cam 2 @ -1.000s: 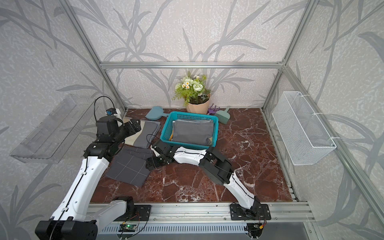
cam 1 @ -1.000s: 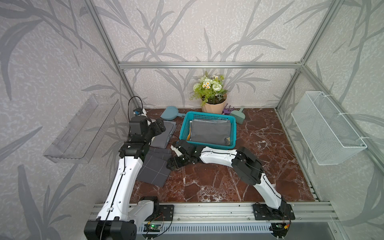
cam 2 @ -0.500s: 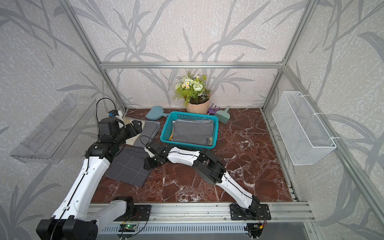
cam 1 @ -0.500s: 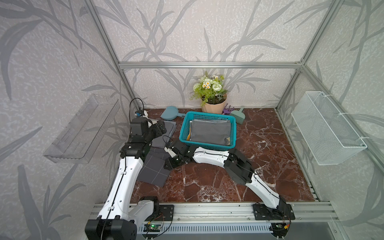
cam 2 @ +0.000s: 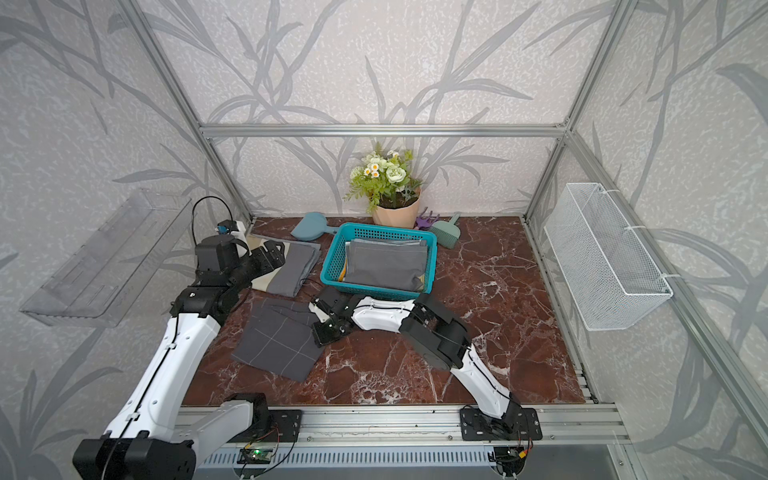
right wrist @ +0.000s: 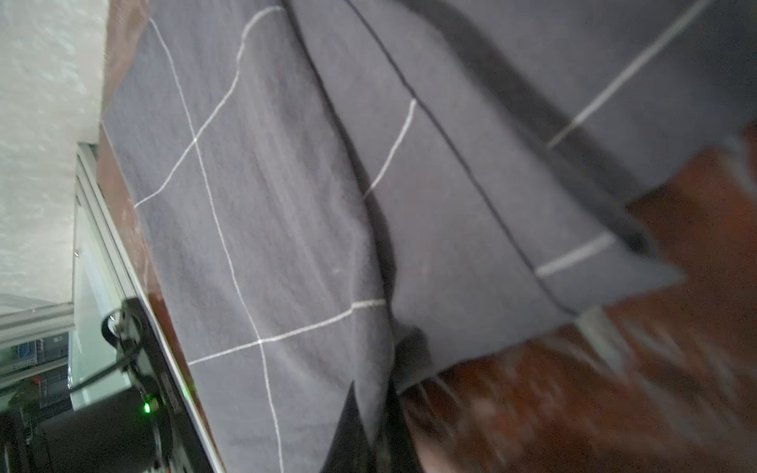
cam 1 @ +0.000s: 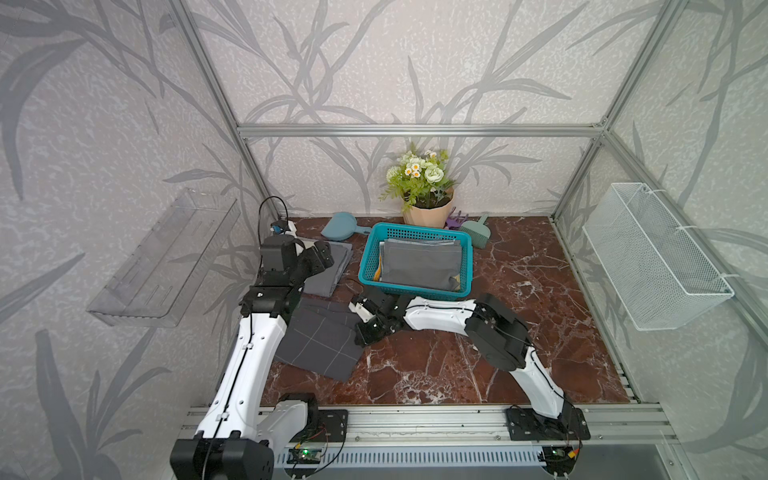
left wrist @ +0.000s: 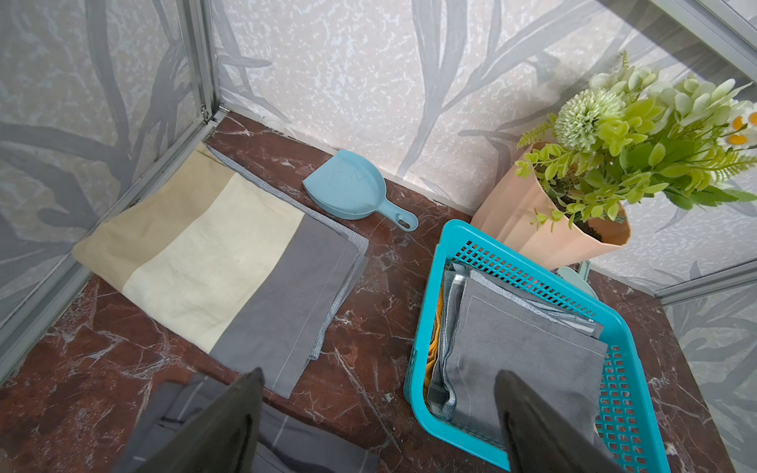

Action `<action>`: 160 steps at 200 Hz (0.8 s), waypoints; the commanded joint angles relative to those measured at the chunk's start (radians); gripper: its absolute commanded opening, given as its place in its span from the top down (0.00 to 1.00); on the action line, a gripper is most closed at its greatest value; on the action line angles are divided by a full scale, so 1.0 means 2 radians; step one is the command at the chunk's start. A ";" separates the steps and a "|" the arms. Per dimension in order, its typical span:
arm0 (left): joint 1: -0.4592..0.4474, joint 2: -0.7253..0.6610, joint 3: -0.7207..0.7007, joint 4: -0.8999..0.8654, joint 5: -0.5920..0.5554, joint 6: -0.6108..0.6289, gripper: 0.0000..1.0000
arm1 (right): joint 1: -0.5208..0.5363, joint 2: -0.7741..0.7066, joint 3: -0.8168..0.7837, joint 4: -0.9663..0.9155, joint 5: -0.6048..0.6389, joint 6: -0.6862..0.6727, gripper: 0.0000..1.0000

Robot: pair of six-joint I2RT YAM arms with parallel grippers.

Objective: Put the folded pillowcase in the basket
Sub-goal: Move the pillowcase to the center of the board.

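Observation:
Bare marble floor is beside my right gripper, opposite the pillowcase (cam 1: 320,345). My right gripper will next pull the pillowcase's fold sideways along the basket's near side and let go of it.
A dark grey folded pillowcase (cam 1: 320,345) (cam 2: 274,340) with thin white grid lines lies on the marble floor at the front left. My right gripper (cam 1: 360,326) (cam 2: 319,328) is low at its right edge, and the right wrist view shows it (right wrist: 377,409) shut on a fold of this pillowcase (right wrist: 266,204). The teal basket (cam 1: 363,266) (cam 2: 328,270) (left wrist: 426,327) stands just behind, holding grey folded cloths (cam 1: 419,262). My left gripper (cam 1: 322,257) (cam 2: 276,253) (left wrist: 377,376) hovers open and empty over a beige-and-grey folded cloth (left wrist: 213,262).
A blue dustpan (cam 1: 338,226), a flower pot (cam 1: 424,208) and a green brush (cam 1: 476,230) line the back wall. A white wire basket (cam 1: 648,257) hangs on the right wall, a clear tray (cam 1: 162,257) on the left wall.
My right gripper slid left to the checked pillowcase's edge and went from open to shut on it. The left arm has barely shifted.

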 commanded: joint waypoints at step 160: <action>-0.164 0.024 -0.159 0.080 0.099 -0.039 0.10 | -0.201 -0.449 -0.390 -0.104 0.117 -0.057 0.66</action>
